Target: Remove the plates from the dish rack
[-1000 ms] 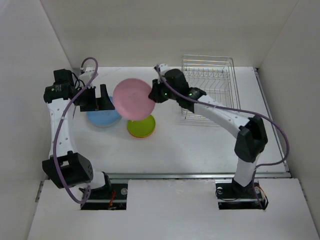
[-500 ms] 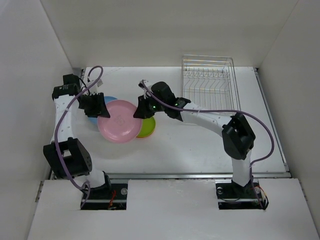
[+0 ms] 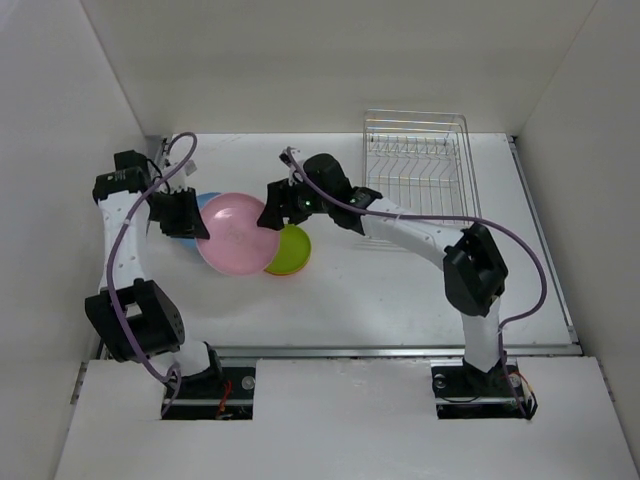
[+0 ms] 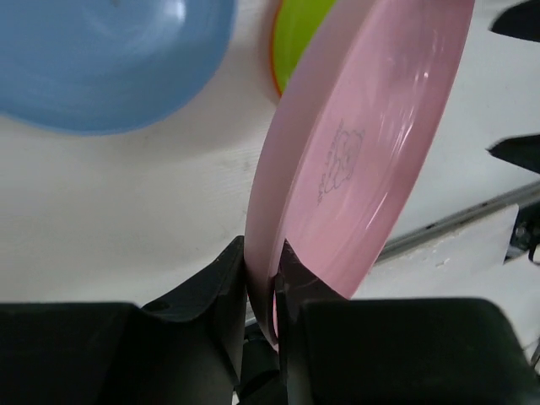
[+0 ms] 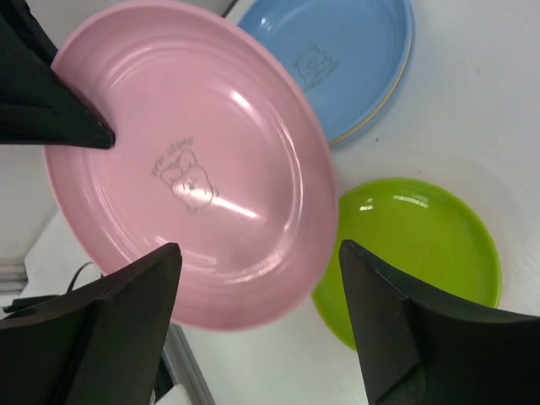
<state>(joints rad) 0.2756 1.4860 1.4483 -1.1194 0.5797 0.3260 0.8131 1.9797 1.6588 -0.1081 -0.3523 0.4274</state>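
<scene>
The left gripper moves to the left in the top view and down next, releasing the pink plate onto the light blue plate (image 3: 207,203) (image 4: 110,55), which lies empty below.
A pink plate (image 3: 238,235) hangs tilted above the table's left part. My left gripper (image 3: 194,224) is shut on its left rim, and in the left wrist view the rim (image 4: 263,253) sits pinched between the two fingers. My right gripper (image 3: 271,214) stands open at the plate's right edge, its fingers spread wide of the pink plate (image 5: 186,160) without touching it. A light blue plate (image 3: 207,203) and a lime green plate (image 3: 288,251) lie flat on the table beneath. The dish rack (image 3: 416,168) at the back right shows no plates.
White walls close in the table on the left, back and right. A metal rail (image 3: 380,351) runs along the near edge. The right arm stretches from its base across the middle toward the left.
The pink plate passed from my right gripper to my left. The left gripper shut on its rim, the right one opened and let go. The plate moved left, over the blue and green plates.
</scene>
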